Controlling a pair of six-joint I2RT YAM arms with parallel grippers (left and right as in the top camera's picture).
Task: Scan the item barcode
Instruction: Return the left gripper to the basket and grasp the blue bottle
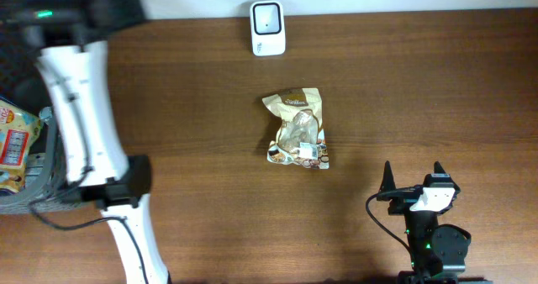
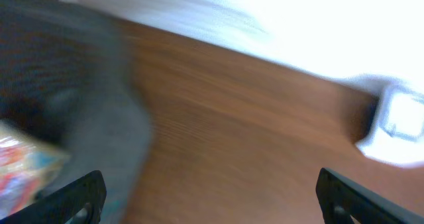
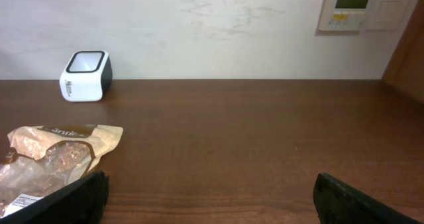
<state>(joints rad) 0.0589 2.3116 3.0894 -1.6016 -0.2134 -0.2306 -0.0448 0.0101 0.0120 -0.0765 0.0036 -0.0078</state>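
Note:
I will swing my left gripper back and left in the overhead view, then down onto the blue item (image 1: pixel 46 115) beside the packet, since the basket's sides surround it.
The item, a beige snack bag (image 1: pixel 296 128) with a clear window, lies flat at the table's middle and shows at the lower left of the right wrist view as the snack bag (image 3: pixel 50 158). I cannot make out a barcode on it. The white scanner (image 1: pixel 268 28) stands at the far edge, also seen as the scanner (image 3: pixel 86 75) and, blurred, the scanner (image 2: pixel 397 121). My left gripper (image 2: pixel 211 176) is open and empty over bare wood near a basket. My right gripper (image 1: pixel 412 173) (image 3: pixel 211 181) is open and empty, right of the bag and nearer the front edge.
A grey basket (image 1: pixel 38 183) at the left edge holds colourful packets (image 1: pixel 15 145), blurred in the left wrist view as a packet (image 2: pixel 26 168). The white left arm (image 1: pixel 80 116) reaches along the left side. A wall (image 3: pixel 212 25) rises behind the table.

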